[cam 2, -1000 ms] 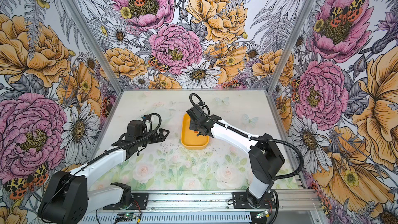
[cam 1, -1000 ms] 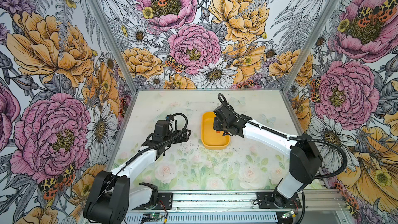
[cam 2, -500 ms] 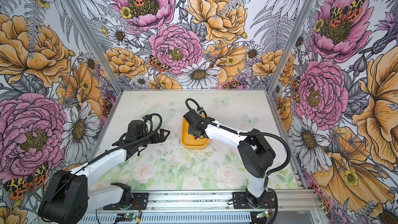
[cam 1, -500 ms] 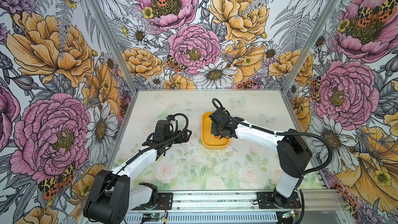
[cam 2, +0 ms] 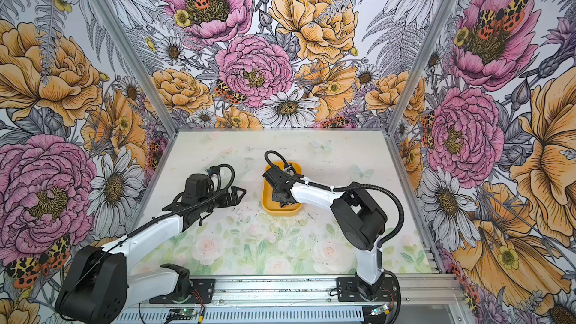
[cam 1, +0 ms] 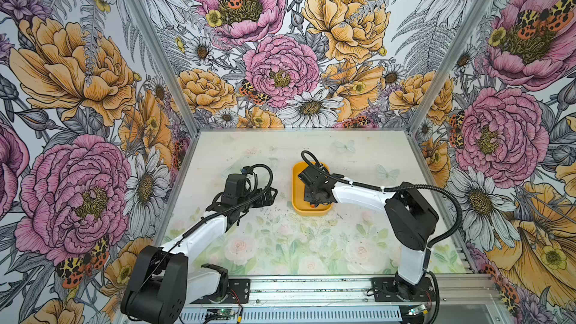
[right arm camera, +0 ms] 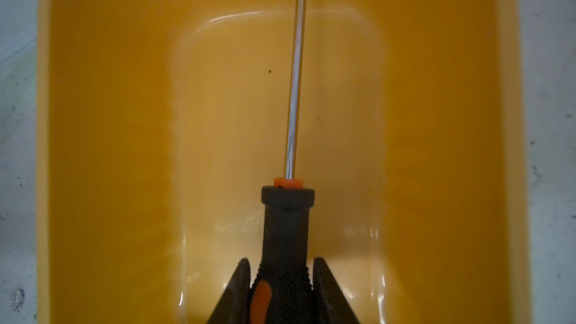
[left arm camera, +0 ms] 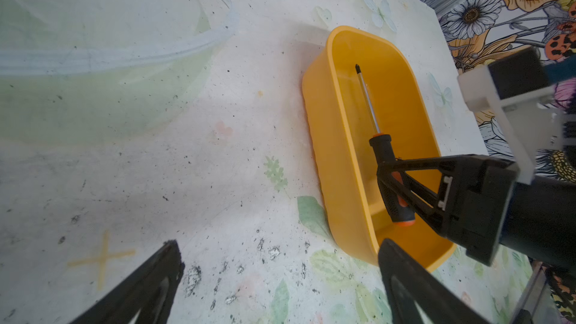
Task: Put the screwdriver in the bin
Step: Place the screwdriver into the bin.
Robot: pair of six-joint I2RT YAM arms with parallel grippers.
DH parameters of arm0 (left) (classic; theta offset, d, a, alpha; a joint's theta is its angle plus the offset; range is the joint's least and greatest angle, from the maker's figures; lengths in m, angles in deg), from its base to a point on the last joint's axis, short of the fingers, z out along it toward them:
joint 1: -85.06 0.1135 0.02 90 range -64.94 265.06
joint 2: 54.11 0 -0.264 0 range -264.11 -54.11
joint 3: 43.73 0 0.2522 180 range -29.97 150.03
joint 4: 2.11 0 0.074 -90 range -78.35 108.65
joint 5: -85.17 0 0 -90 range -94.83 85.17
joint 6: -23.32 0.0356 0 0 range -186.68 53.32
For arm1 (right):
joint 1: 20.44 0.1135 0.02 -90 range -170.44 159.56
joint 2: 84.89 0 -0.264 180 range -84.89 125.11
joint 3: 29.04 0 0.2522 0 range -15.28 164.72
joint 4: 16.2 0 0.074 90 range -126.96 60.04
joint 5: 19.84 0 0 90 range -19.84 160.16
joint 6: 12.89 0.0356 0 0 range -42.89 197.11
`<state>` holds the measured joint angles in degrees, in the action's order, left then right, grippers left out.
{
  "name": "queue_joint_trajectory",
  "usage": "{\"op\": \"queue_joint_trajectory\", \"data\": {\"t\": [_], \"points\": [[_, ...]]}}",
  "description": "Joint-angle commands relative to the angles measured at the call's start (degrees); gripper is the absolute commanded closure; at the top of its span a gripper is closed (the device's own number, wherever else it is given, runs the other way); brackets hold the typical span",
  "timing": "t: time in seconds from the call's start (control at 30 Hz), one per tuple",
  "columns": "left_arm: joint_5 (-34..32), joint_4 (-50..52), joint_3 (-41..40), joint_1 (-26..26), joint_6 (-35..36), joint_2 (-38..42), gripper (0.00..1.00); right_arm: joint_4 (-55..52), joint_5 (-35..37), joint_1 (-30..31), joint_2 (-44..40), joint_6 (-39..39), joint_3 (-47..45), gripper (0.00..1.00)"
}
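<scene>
I need to lower the screwdriver in my right gripper to the bin's bottom next and release its handle, as handle and stem already lie lengthwise within the bin's sides.
The yellow-orange bin sits mid-table. My right gripper reaches down into it, shut on the black-and-orange handle of the screwdriver. The screwdriver lies lengthwise inside the bin's walls, its thin metal shaft pointing at the far end. Whether it touches the floor I cannot tell. In both top views the right wrist hides most of it. My left gripper hovers open and empty over the table, left of the bin.
A pale green shape is printed on the mat beyond my left gripper. A faint yellow cross is marked on the scuffed mat. Flowered walls close off the back and both sides.
The right arm has swung left and toward the front, bringing the screwdriver down into the bin. The left arm has not moved.
</scene>
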<state>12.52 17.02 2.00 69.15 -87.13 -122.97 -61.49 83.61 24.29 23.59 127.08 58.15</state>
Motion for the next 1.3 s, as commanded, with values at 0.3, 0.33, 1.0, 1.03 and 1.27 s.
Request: {"op": "queue_joint_trajectory", "data": {"t": [0.3,0.33,1.0,1.03,1.27], "points": [[0.1,0.2,0.4,-0.5,1.1,0.2,0.01,0.1,-0.3,0.4,1.5,0.4,0.0,1.0],[0.1,0.2,0.3,-0.6,1.1,0.3,0.01,0.1,-0.4,0.4,1.8,0.3,0.1,1.0],[0.0,0.7,0.3,-0.6,1.3,0.9,0.01,-0.5,-0.8,0.4,2.8,-1.0,0.8,0.55],[0.0,0.9,0.4,-0.6,1.4,1.0,0.01,-1.0,-0.7,0.4,2.6,-1.3,1.1,0.52],[-1.3,3.2,1.7,-0.6,2.8,2.5,0.01,-7.1,2.0,0.4,0.5,-5.9,3.9,0.38]]}}
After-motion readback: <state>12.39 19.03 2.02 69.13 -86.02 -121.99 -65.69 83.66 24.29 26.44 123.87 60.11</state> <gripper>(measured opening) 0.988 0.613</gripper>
